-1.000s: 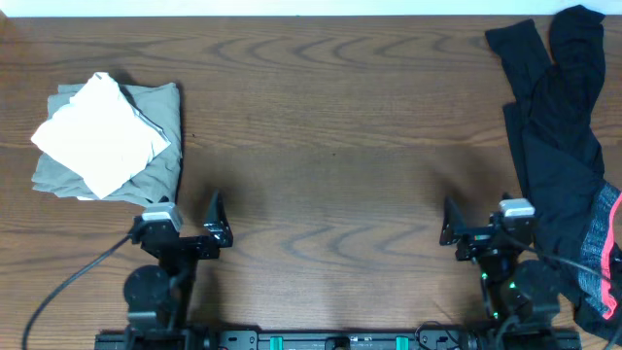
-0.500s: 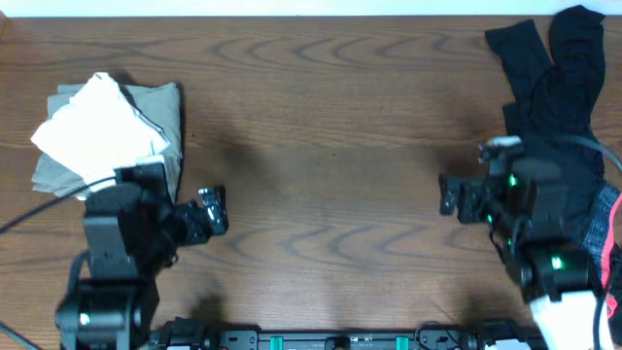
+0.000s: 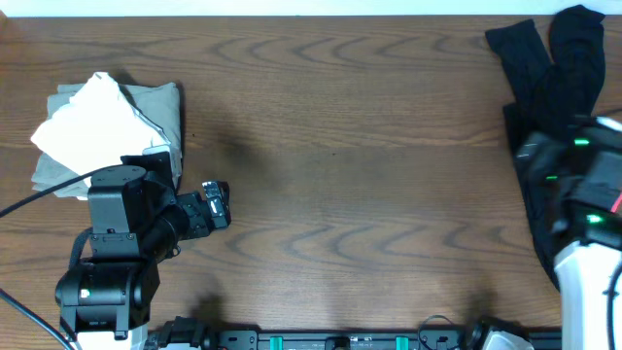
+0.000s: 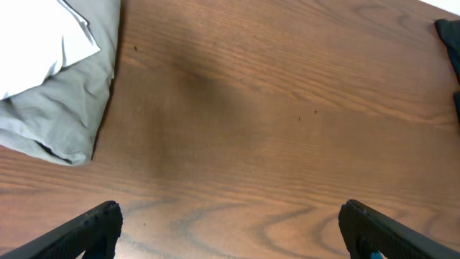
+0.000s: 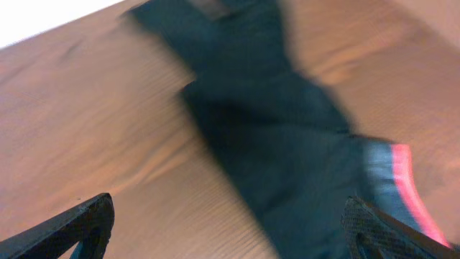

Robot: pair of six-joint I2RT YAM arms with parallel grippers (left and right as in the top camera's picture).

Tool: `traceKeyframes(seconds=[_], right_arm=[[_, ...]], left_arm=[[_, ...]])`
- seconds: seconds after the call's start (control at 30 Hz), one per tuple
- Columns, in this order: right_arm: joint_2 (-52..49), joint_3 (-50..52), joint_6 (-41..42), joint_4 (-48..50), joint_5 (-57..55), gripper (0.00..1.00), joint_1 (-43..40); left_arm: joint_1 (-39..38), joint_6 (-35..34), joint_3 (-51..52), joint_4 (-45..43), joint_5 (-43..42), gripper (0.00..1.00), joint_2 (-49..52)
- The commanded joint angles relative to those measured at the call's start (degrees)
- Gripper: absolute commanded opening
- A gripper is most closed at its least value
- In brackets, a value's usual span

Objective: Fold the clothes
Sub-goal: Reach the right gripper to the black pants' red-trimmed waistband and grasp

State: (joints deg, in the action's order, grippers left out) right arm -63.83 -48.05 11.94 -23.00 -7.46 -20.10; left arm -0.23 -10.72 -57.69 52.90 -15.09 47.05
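Observation:
My right gripper will next move down and to the right in the overhead view, onto the pants' coral-red waistband (image 5: 411, 188), which is outside my open fingers.
The clothes (image 3: 549, 68) are a crumpled black pile at the table's far right, with the legs reaching toward the back edge. In the right wrist view they are black pants (image 5: 280, 137) with a coral-red waistband (image 5: 411, 188), blurred. My right arm (image 3: 583, 194) hangs over the pile and hides its near part. The right gripper (image 5: 230, 232) is open above the pants' left edge, holding nothing. My left gripper (image 3: 216, 204) is open over bare wood at the front left; in the left wrist view the left gripper (image 4: 230, 232) has nothing between its fingers.
A folded grey garment (image 3: 146, 136) with a white folded piece (image 3: 97, 131) on top lies at the left, just behind the left arm. The grey garment (image 4: 68, 108) shows at the upper left of the left wrist view. Dark wood table (image 3: 340, 146).
The right arm has swung right and now covers the black clothes. The left arm has lifted and tilted forward; its gripper has stayed near the same spot. Both grippers stay open.

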Motion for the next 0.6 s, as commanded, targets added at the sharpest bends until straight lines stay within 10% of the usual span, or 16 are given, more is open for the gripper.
traceKeyframes(seconds=[0.0, 0.57], right_arm=[[-3.6, -1.0, 0.0, 2.2, 5.0, 0.99, -9.9], [-31.9, -1.0, -2.6, 14.8, 18.9, 0.98, -33.8]], left_arm=[[-0.1, -0.1, -0.9, 0.4, -0.5, 0.98, -0.1], [-0.1, -0.1, -0.9, 0.5, -0.5, 0.98, 0.1]])
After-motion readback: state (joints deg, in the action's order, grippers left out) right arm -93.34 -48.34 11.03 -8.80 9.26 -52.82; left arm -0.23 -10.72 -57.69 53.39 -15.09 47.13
